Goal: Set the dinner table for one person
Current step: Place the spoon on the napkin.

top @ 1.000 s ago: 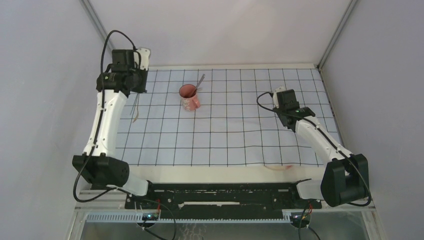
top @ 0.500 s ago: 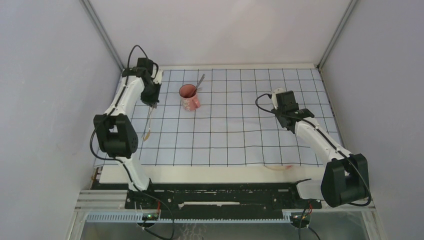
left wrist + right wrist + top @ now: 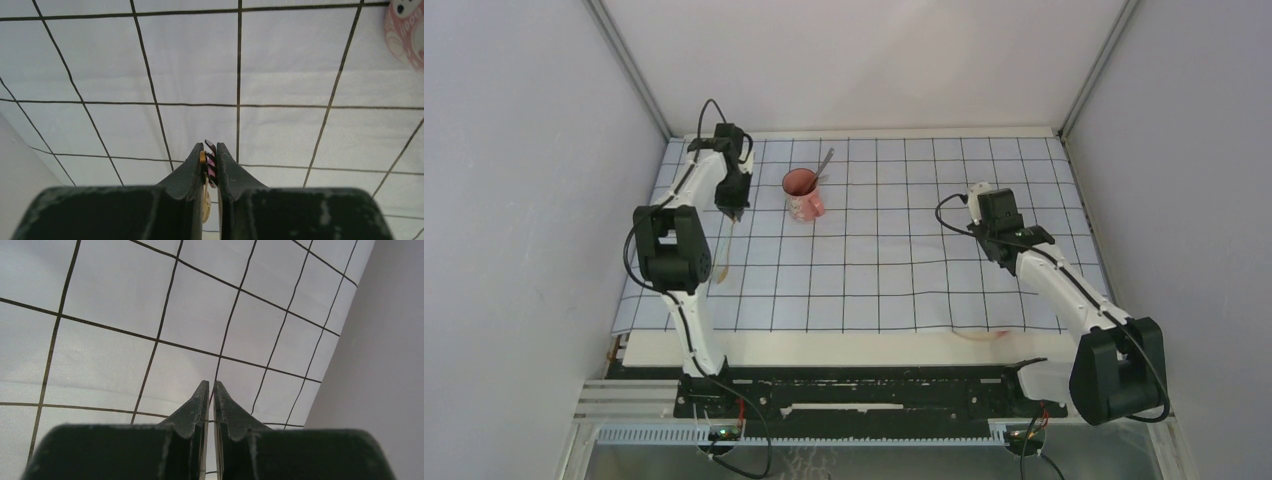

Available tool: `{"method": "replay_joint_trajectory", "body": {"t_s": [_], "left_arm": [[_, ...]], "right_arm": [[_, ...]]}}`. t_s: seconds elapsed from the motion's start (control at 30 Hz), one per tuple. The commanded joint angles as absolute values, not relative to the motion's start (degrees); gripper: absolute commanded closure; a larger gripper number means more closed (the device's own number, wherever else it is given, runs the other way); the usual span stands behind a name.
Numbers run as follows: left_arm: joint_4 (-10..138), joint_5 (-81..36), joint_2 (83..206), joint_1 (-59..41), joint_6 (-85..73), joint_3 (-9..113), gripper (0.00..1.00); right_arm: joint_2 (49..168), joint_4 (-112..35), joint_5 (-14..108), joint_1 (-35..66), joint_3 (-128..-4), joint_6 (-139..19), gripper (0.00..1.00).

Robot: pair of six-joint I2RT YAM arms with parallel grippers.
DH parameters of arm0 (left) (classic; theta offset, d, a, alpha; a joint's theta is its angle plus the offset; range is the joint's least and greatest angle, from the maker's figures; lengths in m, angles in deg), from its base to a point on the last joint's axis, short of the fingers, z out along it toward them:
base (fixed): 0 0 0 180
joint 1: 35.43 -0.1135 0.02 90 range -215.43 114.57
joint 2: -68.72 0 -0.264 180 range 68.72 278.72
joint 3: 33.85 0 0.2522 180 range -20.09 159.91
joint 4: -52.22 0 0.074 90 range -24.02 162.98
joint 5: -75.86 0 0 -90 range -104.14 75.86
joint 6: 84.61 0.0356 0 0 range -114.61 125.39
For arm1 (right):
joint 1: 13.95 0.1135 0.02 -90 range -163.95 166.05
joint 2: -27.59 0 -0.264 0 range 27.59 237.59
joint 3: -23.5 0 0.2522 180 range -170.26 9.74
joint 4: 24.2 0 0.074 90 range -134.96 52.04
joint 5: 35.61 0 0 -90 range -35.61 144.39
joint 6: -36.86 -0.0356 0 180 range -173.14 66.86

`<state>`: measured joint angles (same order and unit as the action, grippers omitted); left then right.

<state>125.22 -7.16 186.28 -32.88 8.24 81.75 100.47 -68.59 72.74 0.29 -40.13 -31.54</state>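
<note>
I need to lower my left gripper toward the pink mug next, then let go of the gold utensil's top end on open gridded cloth (image 3: pixel 245 57) beside the mug.
My left gripper (image 3: pixel 733 207) hangs over the far left of the gridded cloth, left of a pink mug (image 3: pixel 804 195). It is shut on thin cutlery: a gold handle (image 3: pixel 202 156) and a pink-and-dark striped piece (image 3: pixel 210 162) sit between the fingers. The gold utensil (image 3: pixel 723 252) dangles toward the near side. A metal utensil (image 3: pixel 824 165) stands in the mug, whose edge shows in the left wrist view (image 3: pixel 407 30). My right gripper (image 3: pixel 210 383) is shut with nothing in it, above the cloth's right side (image 3: pixel 996 222). The cream dinner table (image 3: pixel 824 347) shows along the near edge.
The pale-blue, black-gridded cloth (image 3: pixel 874 250) covers most of the tabletop. A thin peach-pink thing (image 3: pixel 984 335) lies at its near edge. Grey walls close in on the left, right and back; the right wall (image 3: pixel 380 365) is close to my right gripper.
The left arm has folded in, and its gripper has moved down toward the cloth, carrying the cutlery. The right wrist has shifted slightly nearer.
</note>
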Motion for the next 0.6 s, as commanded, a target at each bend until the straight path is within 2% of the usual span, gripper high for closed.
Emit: {"method": "replay_joint_trajectory", "body": {"t_s": [0.0, 0.57], "left_arm": [[120.4, -5.4, 188.4, -32.7, 6.2, 81.2, 1.00], [103.0, -9.5, 184.1, -32.8, 2.3, 71.8, 1.00]], "right_arm": [[96.5, -66.6, 72.5, 0.7, -40.2, -30.6, 0.86], [93.2, -67.3, 73.3, 1.3, -40.2, -30.4, 0.86]]}}
